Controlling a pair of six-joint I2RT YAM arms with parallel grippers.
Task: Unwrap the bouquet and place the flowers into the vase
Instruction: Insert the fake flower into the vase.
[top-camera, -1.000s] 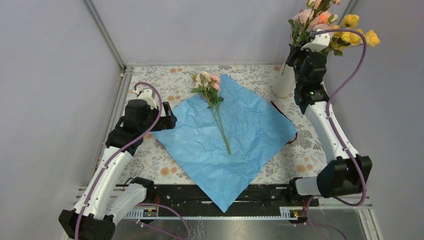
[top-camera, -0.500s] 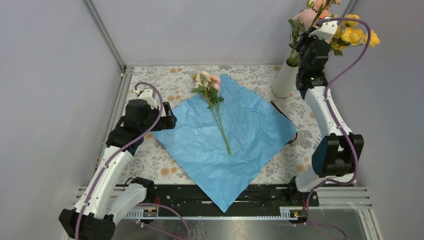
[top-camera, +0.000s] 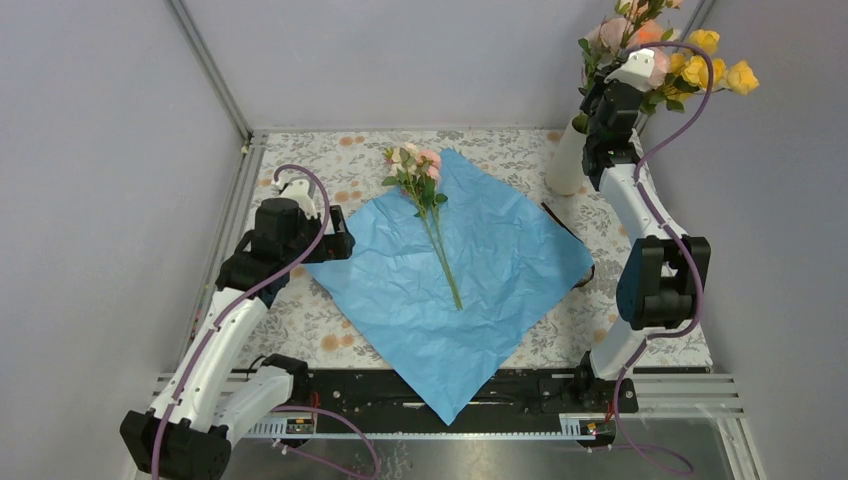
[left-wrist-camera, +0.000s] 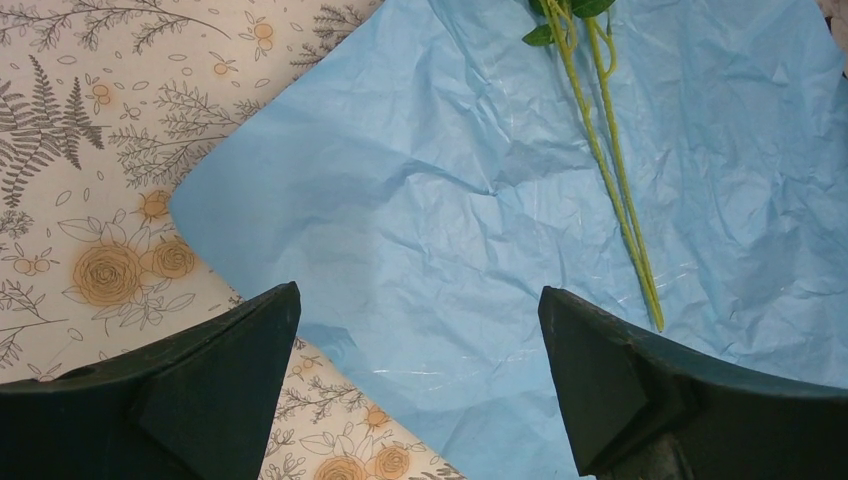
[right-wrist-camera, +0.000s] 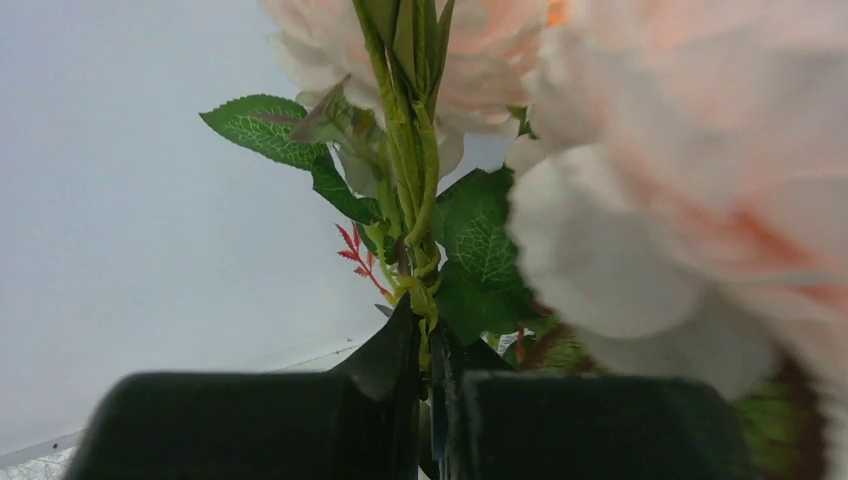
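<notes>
My right gripper moves down toward the opening of the cream vase (top-camera: 567, 160) next and releases the pinched green stems, since they still stand above the vase's opening.
The blue paper (top-camera: 480, 285) lies unfolded and flat on the table. One spray of the flowers (top-camera: 418, 168), pink and cream, rests on it with its green stems (left-wrist-camera: 612, 175) running toward me. The cream vase (top-camera: 567, 160) stands at the back right with pink (top-camera: 625, 35) and yellow (top-camera: 715, 70) roses rising from it. My right gripper (top-camera: 592, 92) is just above the vase mouth, shut on their green stems (right-wrist-camera: 410, 170); its jaws (right-wrist-camera: 432, 335) pinch them below a pale pink rose (right-wrist-camera: 680, 200). My left gripper (left-wrist-camera: 420, 300) hangs open over the paper's left edge, holding nothing.
A dark brown ribbon (top-camera: 572, 238) lies by the paper's right corner. The floral tablecloth (top-camera: 320, 320) shows around the paper. Grey walls and a metal frame post (top-camera: 215, 75) enclose the table, and the vase sits close to the back right corner.
My right wrist has come down and moved back beside the vase, and its elbow has swung inward, uncovering more of the vase. The roses shifted only slightly. The left arm has stayed put.
</notes>
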